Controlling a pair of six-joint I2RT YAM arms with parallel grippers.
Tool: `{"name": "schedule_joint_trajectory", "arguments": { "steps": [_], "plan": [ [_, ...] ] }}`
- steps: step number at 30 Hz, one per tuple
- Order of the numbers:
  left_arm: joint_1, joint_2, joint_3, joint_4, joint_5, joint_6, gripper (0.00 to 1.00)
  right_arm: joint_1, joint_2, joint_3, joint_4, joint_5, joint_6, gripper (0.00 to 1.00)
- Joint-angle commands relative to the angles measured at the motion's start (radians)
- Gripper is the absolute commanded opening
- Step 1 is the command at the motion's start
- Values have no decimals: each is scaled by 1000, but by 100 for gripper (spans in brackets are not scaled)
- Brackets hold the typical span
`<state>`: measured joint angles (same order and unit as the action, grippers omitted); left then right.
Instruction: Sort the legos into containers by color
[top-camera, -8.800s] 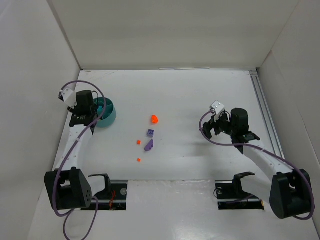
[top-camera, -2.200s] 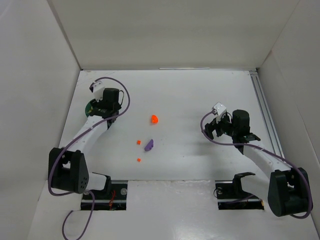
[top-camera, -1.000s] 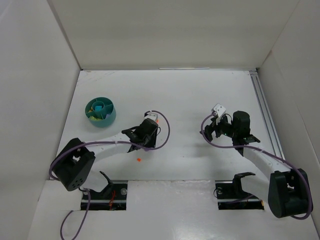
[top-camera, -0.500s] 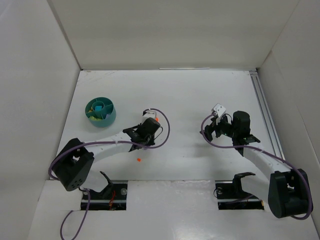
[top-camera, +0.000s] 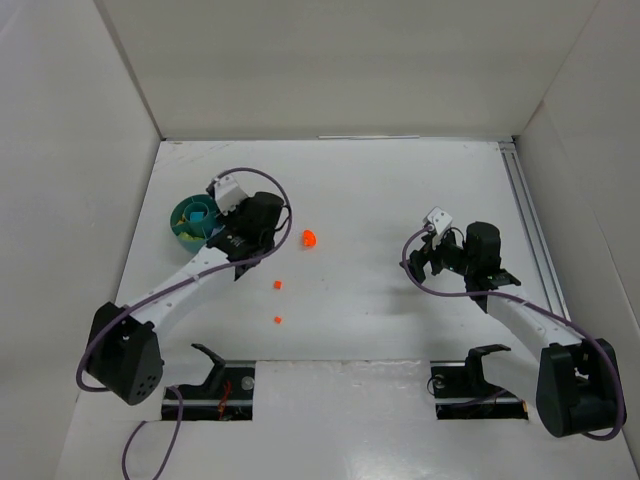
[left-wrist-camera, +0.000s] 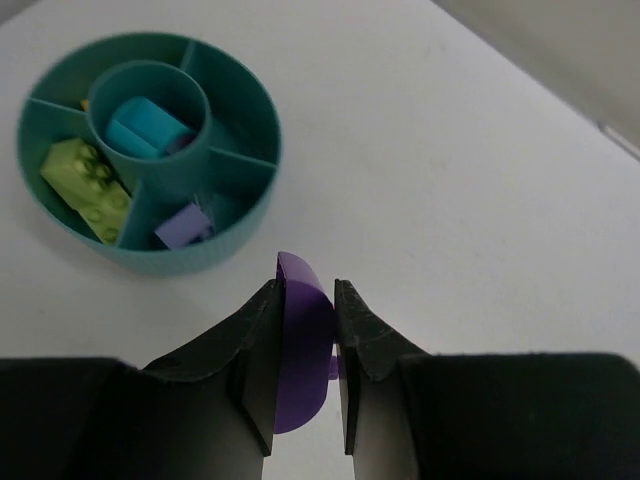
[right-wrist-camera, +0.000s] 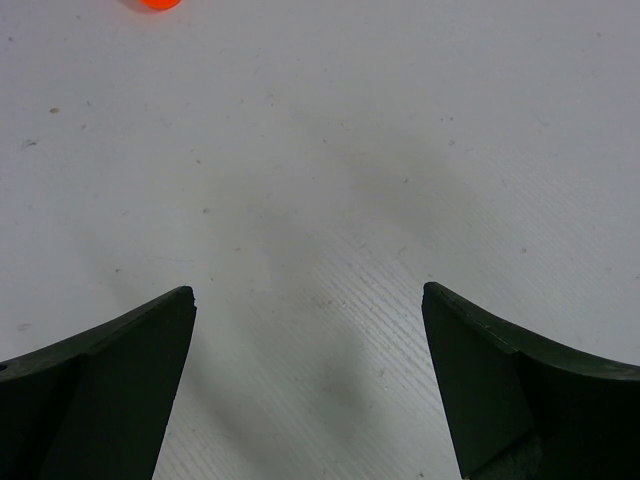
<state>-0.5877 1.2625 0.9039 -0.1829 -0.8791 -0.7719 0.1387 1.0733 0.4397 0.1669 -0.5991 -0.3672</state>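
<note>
Next, my left gripper goes left in the top view over the small purple brick's compartment (top-camera: 213, 232) (left-wrist-camera: 188, 224) and releases the lego, as lego and brick are both purple.
My left gripper (left-wrist-camera: 305, 296) is shut on a rounded purple lego (left-wrist-camera: 302, 350) and holds it just right of the teal tub (left-wrist-camera: 245, 215), which also shows in the top view (top-camera: 184, 233). The tub holds a cyan piece (left-wrist-camera: 148, 131) in its centre ring, a lime green brick (left-wrist-camera: 85, 177) and a small purple brick (left-wrist-camera: 182, 226) in wedge compartments. In the top view the left gripper (top-camera: 237, 240) is beside the tub. An orange dome lego (top-camera: 310, 238) and two tiny orange bits (top-camera: 277, 285) (top-camera: 278, 320) lie on the table. My right gripper (right-wrist-camera: 308, 310) is open and empty over bare table.
White walls enclose the table at the back and both sides (top-camera: 330, 70). A rail (top-camera: 526, 210) runs along the right edge. The orange dome also shows at the top edge of the right wrist view (right-wrist-camera: 158, 3).
My left gripper has taken the purple lego from the table's middle and carried it up-left to beside the tub. The right arm has not moved.
</note>
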Motion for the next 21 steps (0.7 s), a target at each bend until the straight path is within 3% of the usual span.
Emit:
{"name": "schedule_joint_trajectory", "arguments": {
  "steps": [1, 8, 15, 17, 18, 20, 21],
  "plan": [
    [101, -11, 33, 69, -144, -15, 6, -5, -18, 7, 51, -8, -4, 99],
    [322, 41, 44, 128, -63, 5, 4, -5, -18, 16, 51, 1, -13, 99],
    [333, 60, 35, 91, -115, -180, 3, -5, 1, 16, 51, 1, -22, 99],
    [333, 60, 35, 129, -115, -171, 3, -5, 1, 16, 51, 1, -22, 99],
    [333, 69, 26, 161, -115, -155, 3, -5, 1, 16, 51, 1, -22, 99],
    [333, 69, -5, 268, -60, 15, 3, -5, 1, 16, 51, -8, -32, 99],
    [333, 58, -32, 446, -23, 98, 3, -5, 1, 16, 51, -8, -32, 99]
  ]
}}
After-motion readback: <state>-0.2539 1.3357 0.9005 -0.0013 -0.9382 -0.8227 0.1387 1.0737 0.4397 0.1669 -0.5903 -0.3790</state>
